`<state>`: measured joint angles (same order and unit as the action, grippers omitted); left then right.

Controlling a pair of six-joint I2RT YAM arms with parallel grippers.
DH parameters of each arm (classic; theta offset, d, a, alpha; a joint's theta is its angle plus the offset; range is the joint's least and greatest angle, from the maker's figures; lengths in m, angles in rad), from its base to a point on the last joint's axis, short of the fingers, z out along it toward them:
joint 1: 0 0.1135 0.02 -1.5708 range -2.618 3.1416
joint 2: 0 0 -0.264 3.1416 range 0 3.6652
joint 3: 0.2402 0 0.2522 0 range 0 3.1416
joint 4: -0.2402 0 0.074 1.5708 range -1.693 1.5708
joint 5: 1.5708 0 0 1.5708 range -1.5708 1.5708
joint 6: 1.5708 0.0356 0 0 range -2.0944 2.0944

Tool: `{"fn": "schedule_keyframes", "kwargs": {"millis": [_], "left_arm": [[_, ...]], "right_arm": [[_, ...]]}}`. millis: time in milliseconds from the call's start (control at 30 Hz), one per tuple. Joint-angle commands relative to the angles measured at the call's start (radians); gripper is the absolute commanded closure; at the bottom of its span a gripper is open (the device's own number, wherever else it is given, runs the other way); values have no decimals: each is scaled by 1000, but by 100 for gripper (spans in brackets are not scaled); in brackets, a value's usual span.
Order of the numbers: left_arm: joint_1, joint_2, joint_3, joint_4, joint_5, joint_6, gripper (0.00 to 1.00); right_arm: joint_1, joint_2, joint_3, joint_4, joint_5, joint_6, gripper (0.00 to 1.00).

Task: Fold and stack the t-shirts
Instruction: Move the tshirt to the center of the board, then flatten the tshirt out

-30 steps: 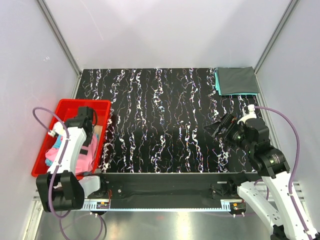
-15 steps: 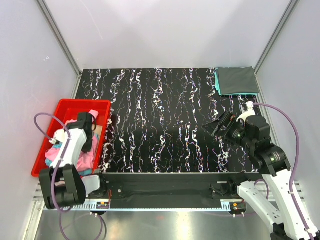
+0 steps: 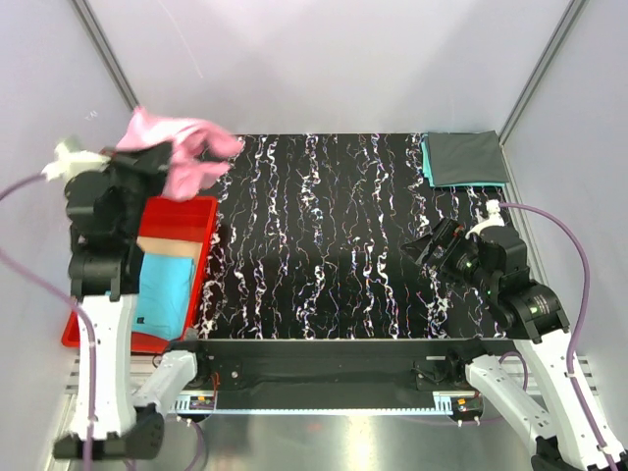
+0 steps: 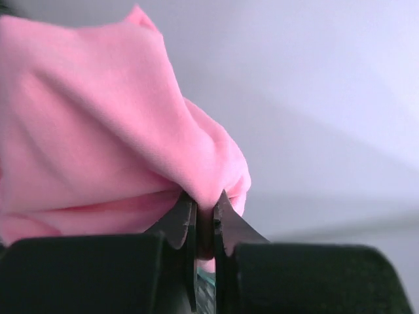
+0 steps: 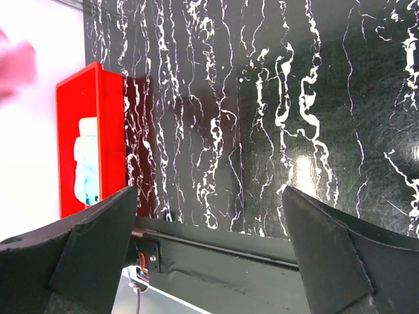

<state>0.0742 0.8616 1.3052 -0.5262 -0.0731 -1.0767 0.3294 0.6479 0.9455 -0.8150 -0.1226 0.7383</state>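
My right gripper should move down and slightly outward next, to the pink t-shirt's side by the folded grey one, because the pink t-shirt hangs bunched.
My left gripper (image 3: pixel 155 159) is raised high over the far end of the red bin and is shut on a bunched bright pink t-shirt (image 3: pixel 186 155). In the left wrist view the pink t-shirt (image 4: pixel 98 144) fills the left, a fold of it pinched where the tips of the left gripper (image 4: pixel 204 199) meet. A light blue t-shirt (image 3: pixel 165 289) lies in the bin. A folded dark grey t-shirt (image 3: pixel 465 157) rests on a teal one (image 3: pixel 428 162) at the back right corner. My right gripper (image 3: pixel 422 252) hovers open and empty over the mat's right side.
The red bin (image 3: pixel 208 235) stands at the table's left edge; the right wrist view shows the red bin (image 5: pixel 108 131) with light blue cloth (image 5: pixel 85 163) inside. A black, white-veined mat (image 3: pixel 324 226) covers the table. Grey walls close in both sides.
The left gripper shut on the pink t-shirt inside the bin and swung it up high above the bin's far end, baring the light blue t-shirt. The right arm barely moved.
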Motion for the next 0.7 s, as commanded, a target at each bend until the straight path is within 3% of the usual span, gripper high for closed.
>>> {"fn": "schedule_keyframes", "kwargs": {"millis": [0,33,133,167,233,267,333,367,467,567,667], "left_arm": [[-168,122,12,424,471,18,100],[-229,146,20,522,507,36,100],[-430,235,54,500,585,176,100],[-460,266,24,468,591,208,86],[-502,278,-58,376,569,251,74],[-505,272,-186,377,556,261,48],[-507,267,-303,295,485,300,27],[-507,270,-392,261,387,323,24],[-507,290,-517,178,273,397,18],[-508,326,-595,204,318,442,17],[-524,369,-644,328,403,422,18]], "right_arm": [[5,-14,44,10,24,18,0],[5,-20,44,10,29,19,0],[5,-33,58,-21,41,33,0],[5,-39,67,-30,40,35,0],[7,-44,78,-64,38,41,0],[7,-50,76,-75,40,47,0],[5,-59,59,-101,52,53,0],[5,-65,47,-107,60,62,0],[5,-53,-10,-130,113,82,1],[5,8,-71,-58,193,76,1],[5,131,-80,26,277,52,0]]}}
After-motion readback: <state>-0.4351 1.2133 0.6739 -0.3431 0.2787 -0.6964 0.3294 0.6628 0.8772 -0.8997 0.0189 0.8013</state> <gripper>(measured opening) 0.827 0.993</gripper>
